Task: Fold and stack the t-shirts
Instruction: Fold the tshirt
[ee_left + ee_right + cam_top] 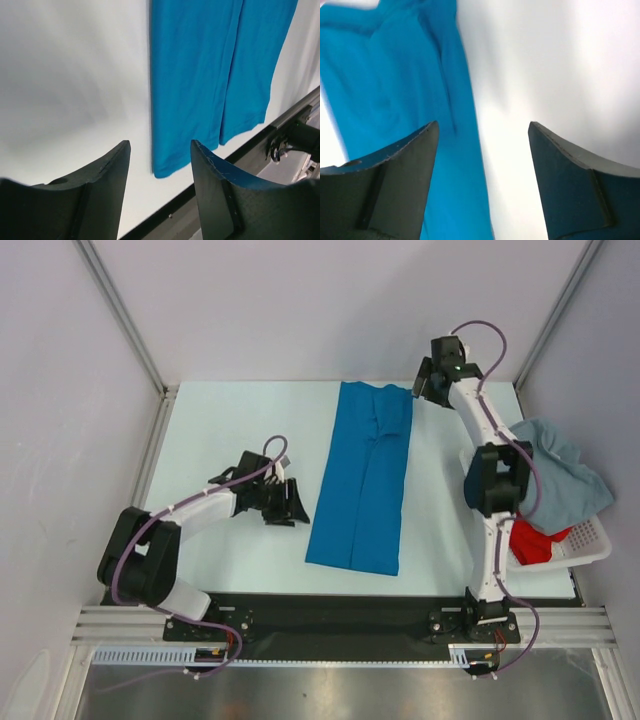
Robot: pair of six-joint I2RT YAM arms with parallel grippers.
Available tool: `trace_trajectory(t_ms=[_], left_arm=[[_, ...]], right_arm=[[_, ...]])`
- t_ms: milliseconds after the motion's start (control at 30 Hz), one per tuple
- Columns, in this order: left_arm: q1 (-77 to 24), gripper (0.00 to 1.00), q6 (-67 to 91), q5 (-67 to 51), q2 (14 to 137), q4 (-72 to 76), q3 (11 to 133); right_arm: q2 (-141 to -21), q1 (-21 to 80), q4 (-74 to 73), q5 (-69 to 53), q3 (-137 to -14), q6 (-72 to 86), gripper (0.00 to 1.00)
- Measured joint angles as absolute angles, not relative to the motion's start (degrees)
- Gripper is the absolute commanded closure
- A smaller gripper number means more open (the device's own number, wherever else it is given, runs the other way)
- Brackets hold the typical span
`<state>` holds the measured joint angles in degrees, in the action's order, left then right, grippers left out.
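Observation:
The blue t-shirt's near corner [310,558] [161,171] shows between the open fingers of my left gripper, so the gripper should move down and back onto that corner next.
A bright blue t-shirt [362,475] lies flat in the middle of the table, folded lengthwise into a long strip; it also shows in the left wrist view [210,75] and the right wrist view [395,100]. My left gripper [290,502] hovers just left of the strip, open and empty. At the strip's far right corner my right gripper [420,383] stands open with nothing between its fingers, above the shirt's edge. A pale grey-blue t-shirt [560,470] drapes over the basket, and a red t-shirt [535,540] lies inside it.
A white slatted basket [590,540] stands at the table's right edge, beside the right arm. The black front rail [330,615] runs along the near edge. Grey walls enclose the back and sides.

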<state>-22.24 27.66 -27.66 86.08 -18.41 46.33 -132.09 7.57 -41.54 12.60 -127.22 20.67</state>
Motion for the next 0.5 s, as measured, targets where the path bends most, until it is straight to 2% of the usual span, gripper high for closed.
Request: trace_trajectory(t_ms=[133, 300, 500], left_arm=[[-24.0, 0.42, 29.7, -28.0, 82.7, -18.4, 41.9], [-24.3, 0.42, 31.1, -29.8, 80.8, -18.2, 37.8], [-25.6, 0.45, 31.5, -30.3, 81.6, -18.0, 36.1]], right_arm=[[-110.2, 10.1, -41.8, 8.6, -104.8, 21.1, 0.37], [-83.8, 17.5, -39.2, -4.7, -74.1, 25.3, 0.44], [-65.4, 25.4, -36.1, -16.3, -45.0, 34.3, 0.51]])
